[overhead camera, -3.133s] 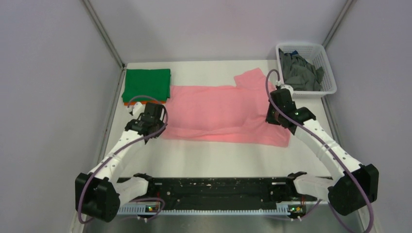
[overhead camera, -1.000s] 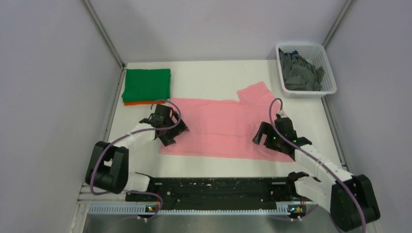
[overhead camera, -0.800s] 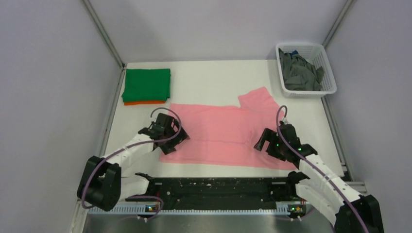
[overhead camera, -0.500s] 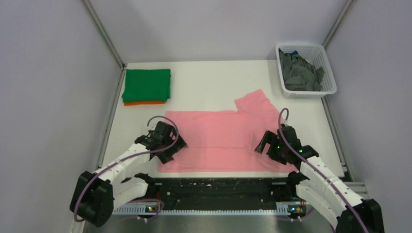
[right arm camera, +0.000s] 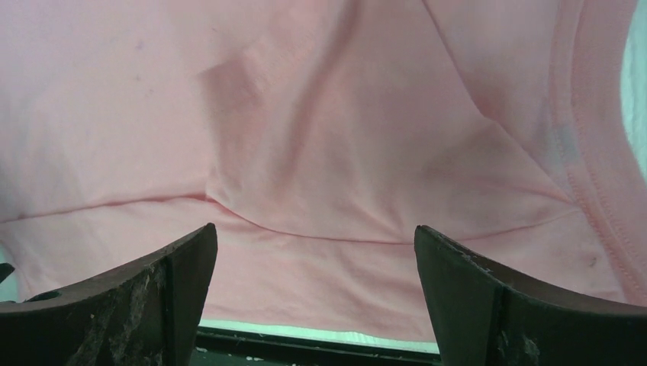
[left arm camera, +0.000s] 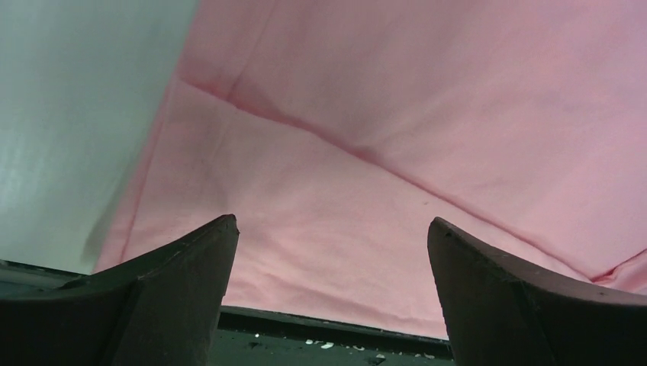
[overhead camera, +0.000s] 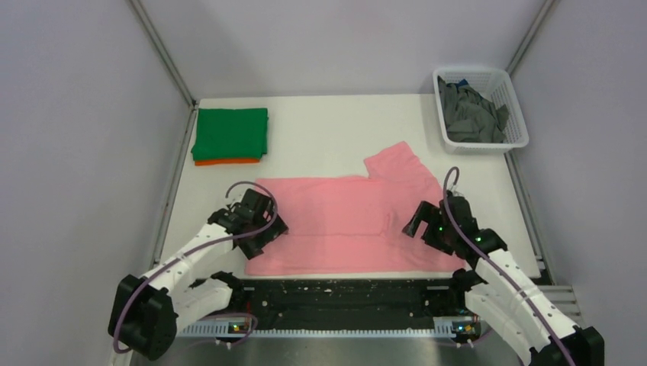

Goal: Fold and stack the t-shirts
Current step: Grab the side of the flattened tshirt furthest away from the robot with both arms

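My left gripper reaches outward and down next onto the pink t-shirt's outer corner nearest the green one, since it is short of the far edge.
A light pink t-shirt (overhead camera: 343,221) lies spread flat near the table's front edge, with one sleeve (overhead camera: 397,162) sticking out toward the back. My left gripper (overhead camera: 259,229) is over the shirt's left end and my right gripper (overhead camera: 427,227) over its right end. In the left wrist view the left gripper (left arm camera: 332,225) stands wide open over pink cloth (left arm camera: 397,114), with nothing between its fingers. The right wrist view shows the right gripper (right arm camera: 314,229) just as open over the shirt (right arm camera: 320,114) near its collar seam. A folded green t-shirt (overhead camera: 230,131) rests on an orange one (overhead camera: 225,161) at the back left.
A white lattice basket (overhead camera: 481,72) at the back right holds crumpled dark grey t-shirts (overhead camera: 469,114). Grey walls close in the table on the left, right and back. The black base rail (overhead camera: 343,297) runs just in front of the pink shirt's near hem.
Both grippers have drawn back toward the near edge, and the pink shirt has slid forward with them. The jaws have gone from closed to wide open.
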`<state>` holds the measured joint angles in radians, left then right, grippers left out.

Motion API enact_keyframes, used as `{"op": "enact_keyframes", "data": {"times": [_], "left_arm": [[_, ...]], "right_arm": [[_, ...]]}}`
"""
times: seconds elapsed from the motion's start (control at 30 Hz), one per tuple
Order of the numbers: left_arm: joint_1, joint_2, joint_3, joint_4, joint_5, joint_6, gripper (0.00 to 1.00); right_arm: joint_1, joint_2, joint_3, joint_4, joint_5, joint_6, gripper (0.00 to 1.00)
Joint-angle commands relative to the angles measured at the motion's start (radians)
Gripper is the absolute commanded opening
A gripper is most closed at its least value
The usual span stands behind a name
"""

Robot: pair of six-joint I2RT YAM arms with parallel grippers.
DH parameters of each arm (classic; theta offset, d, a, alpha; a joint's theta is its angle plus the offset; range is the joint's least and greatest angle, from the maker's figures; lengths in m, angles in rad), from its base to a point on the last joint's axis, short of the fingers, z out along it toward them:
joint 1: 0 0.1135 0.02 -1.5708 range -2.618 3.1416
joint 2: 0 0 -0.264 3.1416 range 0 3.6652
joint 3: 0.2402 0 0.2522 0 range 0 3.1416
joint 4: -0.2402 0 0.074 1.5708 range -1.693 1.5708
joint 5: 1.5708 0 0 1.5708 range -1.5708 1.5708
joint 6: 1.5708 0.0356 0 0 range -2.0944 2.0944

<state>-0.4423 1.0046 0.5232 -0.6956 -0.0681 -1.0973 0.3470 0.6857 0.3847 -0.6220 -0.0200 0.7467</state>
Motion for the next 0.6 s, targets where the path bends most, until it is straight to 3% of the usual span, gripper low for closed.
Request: {"op": "enact_keyframes", "data": {"times": [0.0, 0.23, 0.57], "left_arm": [[-0.001, 0.025, 0.184, -0.079, -0.140, 0.100, 0.99], [0.103, 0.210, 0.374, 0.012, -0.244, 0.252, 0.99], [0.255, 0.582, 0.636, 0.108, -0.320, 0.335, 0.78]], "right_arm": [[0.011, -0.024, 0.141, 0.038, 0.070, -0.071, 0.99], [0.011, -0.044, 0.187, 0.107, 0.147, -0.161, 0.99], [0.011, -0.045, 0.139, 0.211, 0.196, -0.231, 0.99]]}}
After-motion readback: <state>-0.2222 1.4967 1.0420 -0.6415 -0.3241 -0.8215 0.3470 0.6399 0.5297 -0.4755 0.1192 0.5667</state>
